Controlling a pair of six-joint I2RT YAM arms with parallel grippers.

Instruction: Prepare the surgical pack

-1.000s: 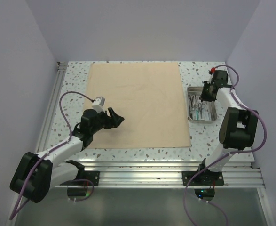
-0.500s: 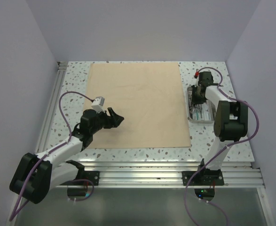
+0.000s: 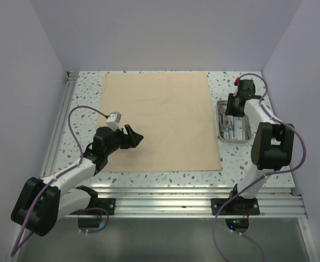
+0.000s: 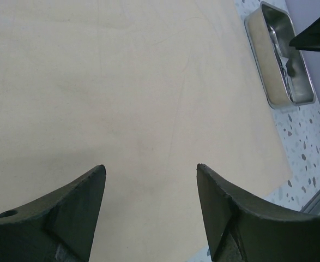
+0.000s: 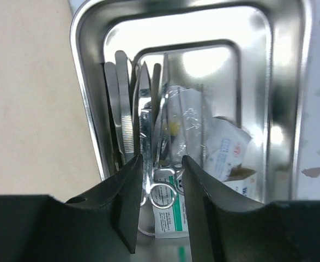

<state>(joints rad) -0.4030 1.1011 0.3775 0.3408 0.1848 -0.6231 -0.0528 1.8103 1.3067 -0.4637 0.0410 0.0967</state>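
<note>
The tray's rim opposite the cloth has bare tabletop by it that leaves room for a finger. My right gripper needs to move away from the cloth next, past the packets (image 5: 225,147), and lower onto that rim.
The tan cloth sheet (image 3: 160,117) lies flat on the table and fills the left wrist view (image 4: 121,82). The steel tray (image 3: 248,131) stands just off its right edge, holding scissors (image 5: 149,125), forceps (image 5: 126,120) and clear packets (image 5: 225,147). My right gripper (image 3: 231,112) hangs over the tray, jaws a little apart; in the right wrist view the gripper (image 5: 161,158) straddles the scissors' handle rings without gripping them. My left gripper (image 3: 138,136) is wide open and empty just above the cloth's near left part (image 4: 150,169).
The tray's rim (image 5: 83,71) lies close to the cloth's right edge. Speckled tabletop (image 3: 83,103) shows left of the cloth and around the tray. An aluminium rail (image 3: 165,199) runs along the near edge, and grey walls enclose the table.
My right wrist swung left over the tray, then back a little to the right, staying above the instruments. My left arm has not moved.
</note>
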